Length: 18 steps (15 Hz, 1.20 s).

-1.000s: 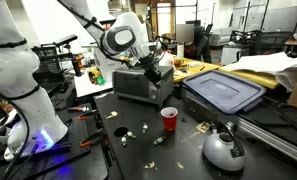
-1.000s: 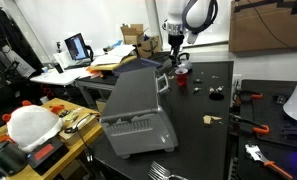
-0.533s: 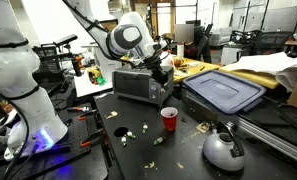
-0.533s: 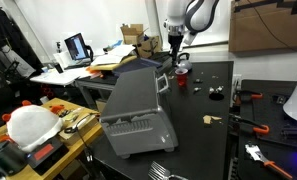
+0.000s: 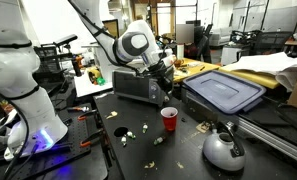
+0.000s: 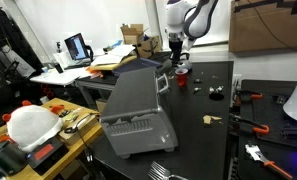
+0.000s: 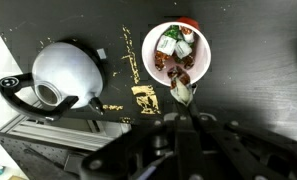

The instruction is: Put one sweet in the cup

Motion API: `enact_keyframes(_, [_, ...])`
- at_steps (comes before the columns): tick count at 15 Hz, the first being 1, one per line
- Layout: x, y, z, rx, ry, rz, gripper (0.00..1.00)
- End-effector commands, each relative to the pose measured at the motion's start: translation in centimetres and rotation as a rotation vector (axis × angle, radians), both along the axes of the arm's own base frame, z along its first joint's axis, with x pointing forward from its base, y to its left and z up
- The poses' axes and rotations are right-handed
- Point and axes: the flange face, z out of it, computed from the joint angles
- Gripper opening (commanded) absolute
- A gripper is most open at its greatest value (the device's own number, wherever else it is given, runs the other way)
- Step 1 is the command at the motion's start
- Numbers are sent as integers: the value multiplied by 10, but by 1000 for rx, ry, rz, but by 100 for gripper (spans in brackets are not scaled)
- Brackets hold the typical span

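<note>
I will next lower my gripper a little and shift it over the red cup's opening [image 5: 169, 111] [image 7: 176, 55] to release the wrapped sweet, since the sweet still hangs at the cup's rim.
The small red cup [image 5: 169, 119] stands on the black table in front of the toaster oven; it also shows in an exterior view [image 6: 183, 70]. In the wrist view the cup [image 7: 177, 52] is seen from above, with several wrapped sweets inside its pale interior. My gripper [image 7: 182, 103] is shut on a wrapped sweet [image 7: 181, 92] and holds it just over the cup's near rim. In an exterior view the gripper [image 5: 166, 91] hangs a little above the cup. Loose sweets [image 5: 140, 130] lie scattered on the table.
A grey toaster oven [image 5: 136, 85] stands behind the cup. A rounded silver kettle [image 5: 223, 149] [image 7: 64, 73] sits close by. A blue-lidded bin [image 5: 223, 92] is at the back. Yellow flaky marks [image 7: 144, 100] lie beside the cup.
The arm has moved toward the cup and lower, carrying the sweet; the gripper now hangs over the cup's rim.
</note>
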Motion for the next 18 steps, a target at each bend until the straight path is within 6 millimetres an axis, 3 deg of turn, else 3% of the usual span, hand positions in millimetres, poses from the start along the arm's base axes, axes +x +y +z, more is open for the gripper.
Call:
enact_keyframes(1, [6,-10,-9,-14,-2,-38,1])
enact_keyframes(10, [6,-24,-29,-10,32,-72,1])
enact_keyframes(11, [5,-24,-30,-7,35,-73,27])
enact_keyframes(13, [5,-24,-32,-1,41,-75,35])
enact_keyframes(18, [4,-18,-28,24,33,-102,73])
